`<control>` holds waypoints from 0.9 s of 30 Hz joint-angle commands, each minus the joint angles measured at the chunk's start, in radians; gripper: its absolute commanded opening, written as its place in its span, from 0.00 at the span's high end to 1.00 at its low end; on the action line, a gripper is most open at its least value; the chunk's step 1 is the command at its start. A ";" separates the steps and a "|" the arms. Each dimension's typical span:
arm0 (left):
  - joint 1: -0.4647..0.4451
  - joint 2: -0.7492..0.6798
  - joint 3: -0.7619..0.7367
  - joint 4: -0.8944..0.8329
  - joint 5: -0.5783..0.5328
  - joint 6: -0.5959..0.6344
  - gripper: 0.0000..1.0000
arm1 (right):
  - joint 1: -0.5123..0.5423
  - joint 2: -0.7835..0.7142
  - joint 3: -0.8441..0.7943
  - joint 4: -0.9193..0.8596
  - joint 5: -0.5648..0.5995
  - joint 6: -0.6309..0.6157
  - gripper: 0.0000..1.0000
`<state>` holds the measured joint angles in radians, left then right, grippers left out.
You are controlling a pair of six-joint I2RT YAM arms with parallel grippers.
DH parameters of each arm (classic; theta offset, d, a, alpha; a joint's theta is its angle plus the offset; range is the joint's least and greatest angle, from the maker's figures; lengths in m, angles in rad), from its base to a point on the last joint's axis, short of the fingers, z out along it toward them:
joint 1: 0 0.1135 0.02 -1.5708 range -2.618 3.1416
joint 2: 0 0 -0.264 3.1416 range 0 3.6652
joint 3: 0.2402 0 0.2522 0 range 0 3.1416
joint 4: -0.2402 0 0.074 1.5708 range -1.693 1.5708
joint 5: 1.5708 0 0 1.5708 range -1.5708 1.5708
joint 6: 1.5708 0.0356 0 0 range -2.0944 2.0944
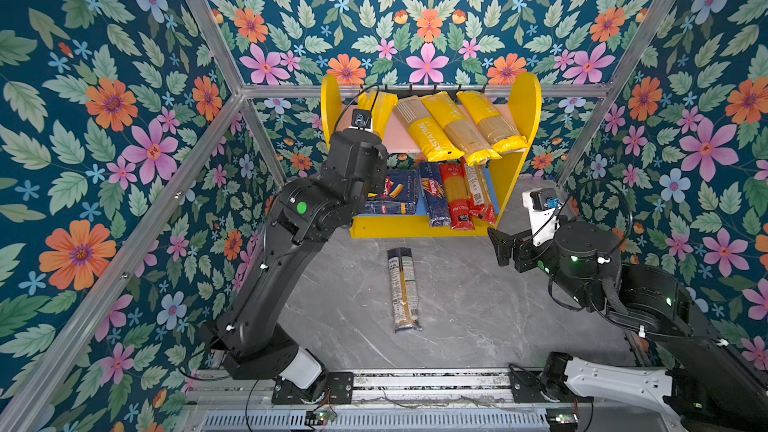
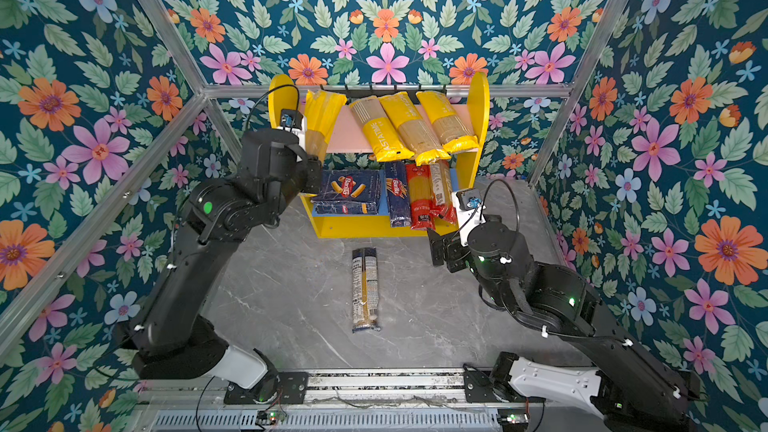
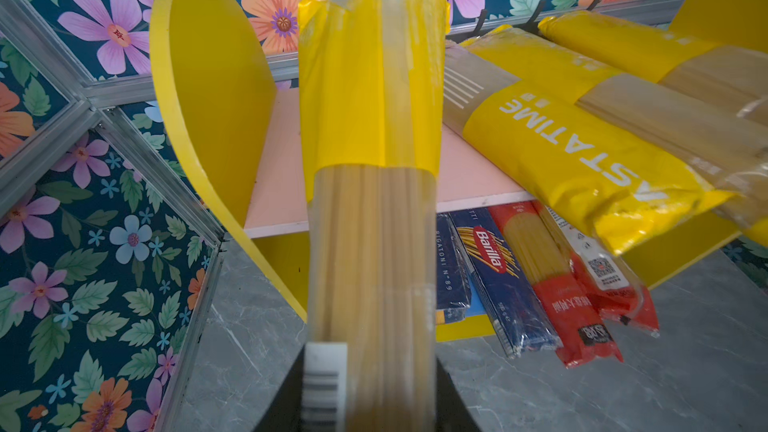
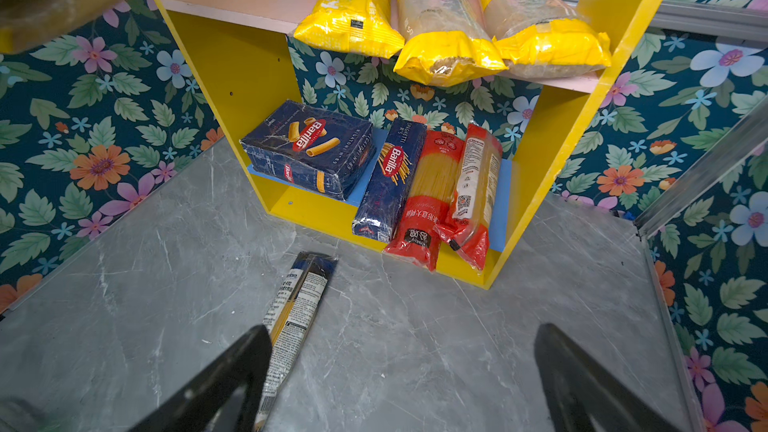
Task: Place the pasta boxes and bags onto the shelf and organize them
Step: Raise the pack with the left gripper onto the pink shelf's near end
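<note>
The pink board's empty end (image 1: 351, 109) (image 3: 278, 156) is outward by the shelf's side panel, so my left gripper next needs to move the yellow bag outward, close along that panel, and let go of it.
My left gripper (image 3: 370, 371) is shut on a yellow spaghetti bag (image 3: 370, 118), which reaches over the left end of the shelf's (image 1: 528, 101) pink upper board (image 1: 399, 139), next to the left side panel. Three yellow bags (image 1: 461, 130) lie side by side on that board. On the blue lower board sit the wide rigatoni box (image 1: 395, 193), the narrow spaghetti box (image 1: 434, 197) and two red bags (image 1: 457, 197). A dark navy bag (image 1: 403, 288) lies on the table before the shelf. My right gripper (image 1: 505, 249) hangs open and empty to its right.
The grey marble table (image 1: 498, 305) is boxed in by floral walls with aluminium frame bars. A metal rail (image 1: 415, 384) carrying both arm bases runs along the front edge. A black hook rail (image 1: 436, 87) spans the shelf's back.
</note>
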<state>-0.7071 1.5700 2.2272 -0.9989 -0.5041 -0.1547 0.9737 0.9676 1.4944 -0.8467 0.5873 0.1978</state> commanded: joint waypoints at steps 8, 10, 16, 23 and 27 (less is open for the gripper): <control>0.197 0.193 0.161 0.210 0.165 0.035 1.00 | -0.082 -0.013 -0.004 0.004 -0.021 -0.029 0.01; 0.226 0.213 0.168 0.239 0.193 0.037 1.00 | -0.110 -0.011 -0.011 0.006 -0.045 -0.028 0.01; 0.289 0.278 0.215 0.265 0.258 0.027 1.00 | -0.152 0.025 -0.020 0.015 -0.055 -0.042 0.01; 0.306 0.300 0.208 0.284 0.289 0.016 0.94 | -0.188 0.062 -0.021 0.032 -0.086 -0.050 0.01; 0.306 0.265 0.144 0.311 0.299 -0.003 0.69 | -0.195 0.068 -0.025 0.043 -0.094 -0.050 0.01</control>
<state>-0.4034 1.8549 2.3974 -0.7914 -0.2272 -0.1329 0.7815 1.0325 1.4715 -0.8303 0.5045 0.1547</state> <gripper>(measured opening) 0.339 0.993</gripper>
